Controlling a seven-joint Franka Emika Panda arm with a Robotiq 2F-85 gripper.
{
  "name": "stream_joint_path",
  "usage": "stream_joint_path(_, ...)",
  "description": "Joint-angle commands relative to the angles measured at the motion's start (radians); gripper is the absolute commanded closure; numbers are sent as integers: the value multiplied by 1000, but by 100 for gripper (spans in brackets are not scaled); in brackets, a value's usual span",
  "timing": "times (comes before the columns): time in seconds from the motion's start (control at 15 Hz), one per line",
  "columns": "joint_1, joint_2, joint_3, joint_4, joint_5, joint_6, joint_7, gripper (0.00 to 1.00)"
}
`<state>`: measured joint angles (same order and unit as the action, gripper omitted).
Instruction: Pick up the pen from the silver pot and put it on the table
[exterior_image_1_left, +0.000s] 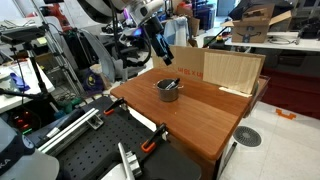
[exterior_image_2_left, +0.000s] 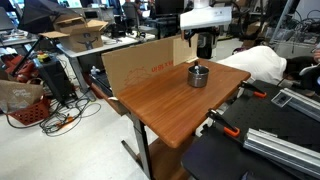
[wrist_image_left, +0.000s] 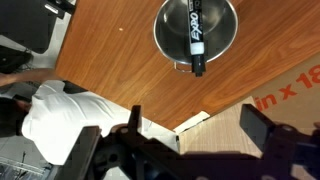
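The pen's dark end (exterior_image_1_left: 176, 82) (wrist_image_left: 199, 65) sticks out past the silver pot's rim, so it gets my gripper moving down toward the pot next, then its fingers around it.
The silver pot (wrist_image_left: 196, 30) sits on the reddish-brown table (wrist_image_left: 120, 70); it also shows in both exterior views (exterior_image_1_left: 168, 90) (exterior_image_2_left: 198, 76). The pen (wrist_image_left: 195, 32), dark with white lettering, lies across the pot's inside in the wrist view. My gripper (wrist_image_left: 195, 125) is open and empty. It hangs above the pot and slightly behind it, in front of the cardboard. In an exterior view it (exterior_image_1_left: 160, 45) is above and behind the pot.
A cardboard sheet (exterior_image_1_left: 215, 68) stands along the table's far edge. A person in a white shirt is beside the table. Orange-handled clamps (exterior_image_1_left: 153, 138) grip the near edge by a black perforated board (exterior_image_1_left: 95, 150).
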<state>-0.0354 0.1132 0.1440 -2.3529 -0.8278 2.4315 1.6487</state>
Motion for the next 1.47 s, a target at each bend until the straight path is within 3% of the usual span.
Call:
stream_joint_path(0.0, 60, 83, -68, 45, -91, 73, 106, 0)
stream_joint_path(0.47, 128, 187, -120, 91, -200, 189, 283, 0)
stream_joint_path(0.67, 105, 207, -101, 88, -229, 204, 325, 0)
stream_joint_path(1.4, 116, 210, -147, 58, -221, 196, 327, 0)
